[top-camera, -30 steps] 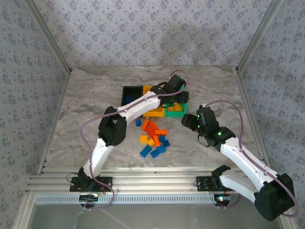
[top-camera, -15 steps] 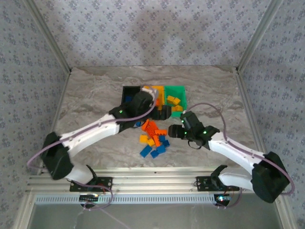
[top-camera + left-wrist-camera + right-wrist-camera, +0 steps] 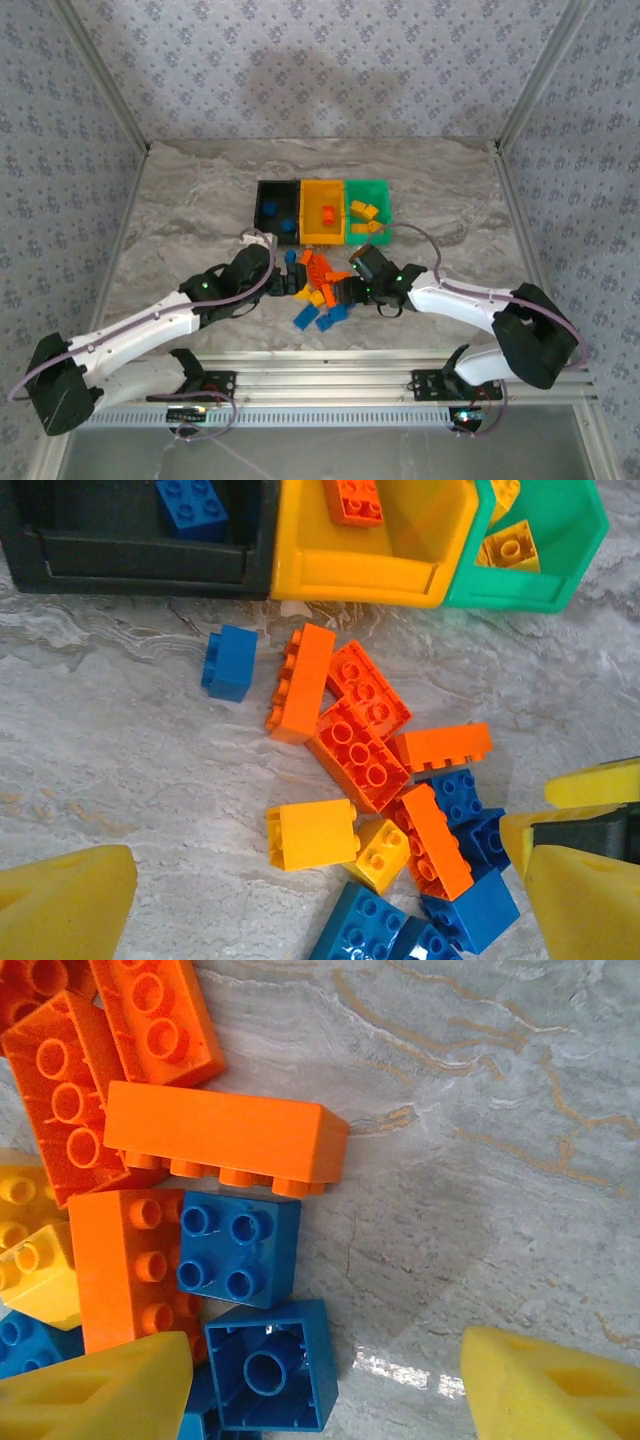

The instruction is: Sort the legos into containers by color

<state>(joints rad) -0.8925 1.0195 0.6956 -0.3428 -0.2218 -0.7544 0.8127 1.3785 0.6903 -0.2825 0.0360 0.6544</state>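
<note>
My right gripper should next move down around the upside-down blue brick (image 3: 272, 1365) at the pile's edge, because the brick sits below it, in the gap between its open fingers.
The legos lie in a loose pile (image 3: 320, 290) in front of the bin row: blue, red-orange and yellow-orange bricks. The black bin (image 3: 278, 187) holds blue bricks, the yellow-orange bin (image 3: 312, 232) a red-orange one, the green bin (image 3: 378, 192) yellow ones. My left gripper (image 3: 320, 920) hangs open over the pile's near-left side, a yellow brick (image 3: 311, 833) and blue bricks between its fingers (image 3: 65, 905). My right gripper (image 3: 325, 1400) is open at the pile's right edge, straddling an upside-down blue brick (image 3: 272, 1365) beside a studs-up blue one (image 3: 238, 1250).
A single blue brick (image 3: 229, 662) lies apart, just in front of the black bin's wall (image 3: 140, 555). Bare marble stretches left and right of the pile. Aluminium frame posts and patterned walls enclose the table.
My left arm has pulled back from over the bins and come across to the pile. My right gripper has swung left and lowered onto the pile's right edge.
</note>
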